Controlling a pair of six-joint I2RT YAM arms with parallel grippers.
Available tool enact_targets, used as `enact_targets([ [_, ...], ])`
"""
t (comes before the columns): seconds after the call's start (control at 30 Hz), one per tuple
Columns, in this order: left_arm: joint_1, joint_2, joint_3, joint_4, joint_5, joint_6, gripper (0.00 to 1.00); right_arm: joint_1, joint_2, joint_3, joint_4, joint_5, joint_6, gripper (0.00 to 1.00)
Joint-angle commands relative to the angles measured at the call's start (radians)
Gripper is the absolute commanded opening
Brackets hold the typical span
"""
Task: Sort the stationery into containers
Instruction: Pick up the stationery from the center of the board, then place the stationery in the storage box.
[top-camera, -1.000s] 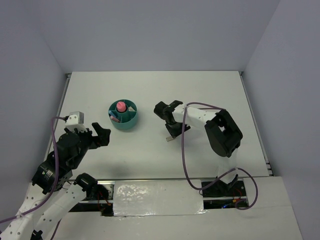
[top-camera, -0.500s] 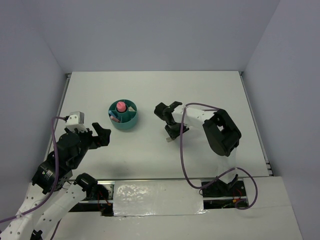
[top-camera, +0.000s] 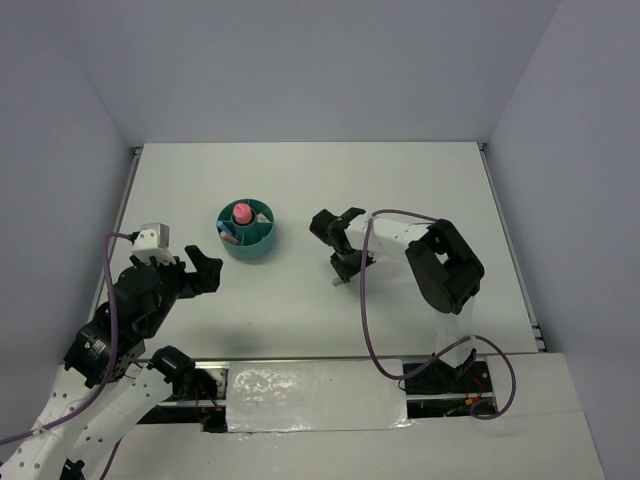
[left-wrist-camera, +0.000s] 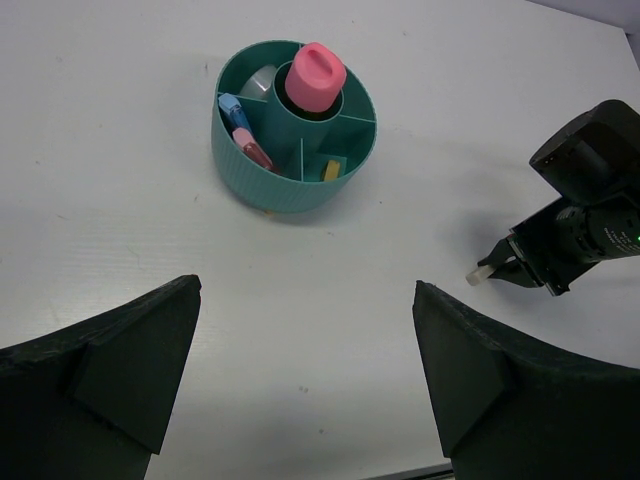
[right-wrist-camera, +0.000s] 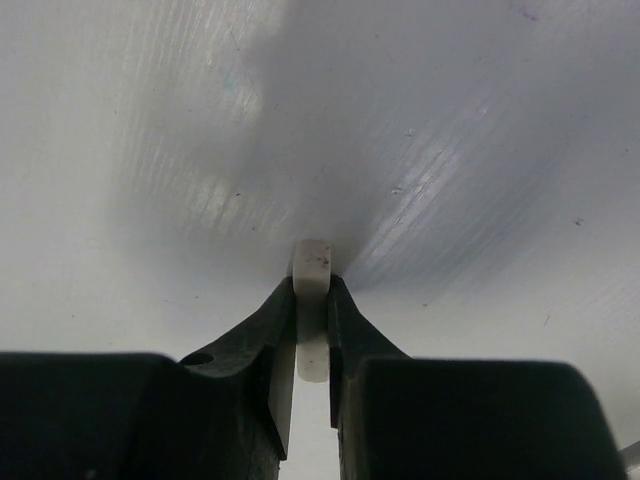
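My right gripper should next rise, carry the white block across and outward over the organiser's near ring compartment, and release it, since the organiser's ring holds small pieces.
The round teal organiser stands left of centre on the table; it also shows in the left wrist view. Its central cup holds the pink-capped glue stick. Ring compartments hold a blue piece, a pink piece, a beige-yellow piece and a clear tape ring. My right gripper is shut on the white block, tip down at the table surface; the block also shows in the left wrist view. My left gripper is open and empty, near and left of the organiser.
White table with grey walls at the back and sides. The right arm's purple cable loops over the near right table area. The table's near edge has a taped strip.
My right gripper has lowered and shifted slightly toward the near side with the white block. The left arm has not moved.
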Motion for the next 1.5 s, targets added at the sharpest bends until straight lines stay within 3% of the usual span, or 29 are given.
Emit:
enact_targets([
  [0.0, -0.008, 0.006, 0.019, 0.039, 0.002, 0.014, 0.99, 0.024, 0.051, -0.041, 0.089, -0.035, 0.007, 0.06],
  [0.07, -0.01, 0.006, 0.019, 0.039, 0.0, 0.014, 0.99, 0.031, 0.035, -0.029, 0.129, -0.027, -0.017, 0.0],
  [0.27, -0.016, -0.001, 0.019, 0.036, -0.011, 0.01, 0.99, 0.086, -0.037, 0.031, 0.385, 0.065, -0.21, 0.0],
  [0.37, -0.021, -0.006, 0.019, 0.036, -0.015, 0.008, 0.99, 0.117, -0.081, 0.005, 0.592, 0.117, -0.359, 0.0],
  [0.47, -0.021, -0.009, 0.019, 0.034, -0.02, 0.006, 0.99, 0.123, -0.13, -0.076, 0.91, 0.086, -0.425, 0.0],
  [0.57, -0.021, -0.015, 0.02, 0.03, -0.033, 0.002, 0.99, 0.136, -0.136, -0.083, 1.012, 0.074, -0.423, 0.0],
  [0.73, -0.021, -0.031, 0.019, 0.031, -0.035, 0.0, 0.99, 0.172, -0.083, 0.021, 0.982, 0.111, -0.384, 0.0],
  [0.97, -0.021, -0.029, 0.017, 0.037, -0.021, 0.006, 0.99, 0.179, -0.025, 0.04, 1.089, 0.091, -0.33, 0.0],
  [1.2, -0.021, -0.034, 0.017, 0.037, -0.015, 0.008, 0.99, 0.199, -0.003, 0.088, 1.014, 0.097, -0.321, 0.0],
  [1.3, -0.021, -0.038, 0.017, 0.039, -0.015, 0.01, 0.99, 0.2, -0.006, 0.078, 1.014, 0.102, -0.321, 0.05],
  [1.47, -0.021, -0.04, 0.017, 0.039, -0.017, 0.008, 0.99, 0.2, -0.003, 0.083, 0.996, 0.094, -0.323, 0.26],
])
